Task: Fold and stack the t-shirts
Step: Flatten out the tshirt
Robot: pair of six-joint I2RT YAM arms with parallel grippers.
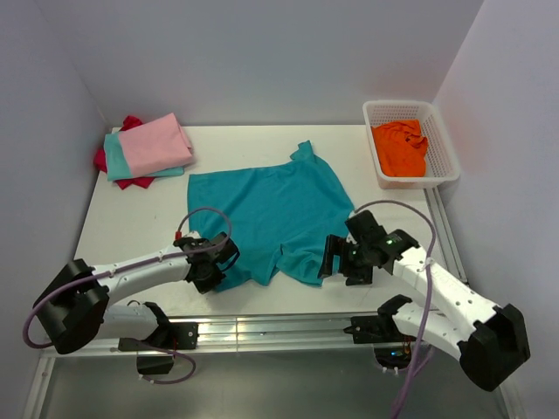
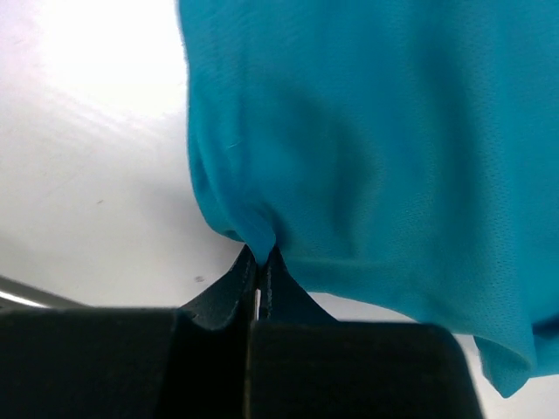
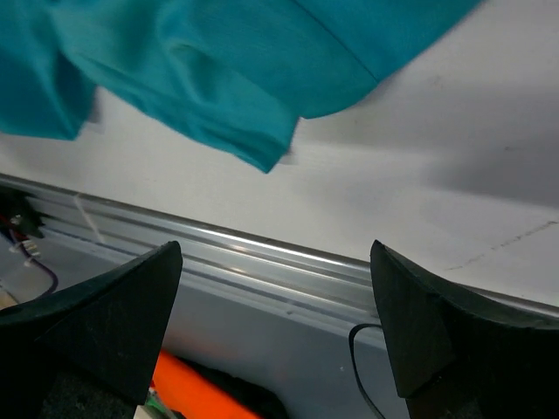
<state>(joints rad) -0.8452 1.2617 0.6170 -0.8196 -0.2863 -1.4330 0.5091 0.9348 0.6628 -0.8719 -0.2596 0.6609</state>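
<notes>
The robot will lower the empty fingers of its right gripper to the left in the top view next and close them.
A teal t-shirt (image 1: pixel 266 214) lies spread flat in the middle of the table. My left gripper (image 1: pixel 223 264) is at its near-left corner, shut on a pinch of the teal fabric (image 2: pixel 260 253), which bunches up into the jaws. My right gripper (image 1: pixel 338 264) stands open at the shirt's near-right corner. Nothing is between its fingers (image 3: pixel 140 305), and the teal sleeve corner (image 3: pixel 253 140) lies just beyond them. A folded pink t-shirt (image 1: pixel 153 144) rests on a light aqua one (image 1: pixel 115 161) and a red one (image 1: pixel 131 182) at the far left. An orange t-shirt (image 1: pixel 400 148) lies crumpled in the basket.
A white mesh basket (image 1: pixel 444 148) stands at the far right corner. A metal rail (image 1: pixel 279 325) runs along the table's near edge, seen close under the right gripper (image 3: pixel 272 262). Walls close in the left, back and right sides.
</notes>
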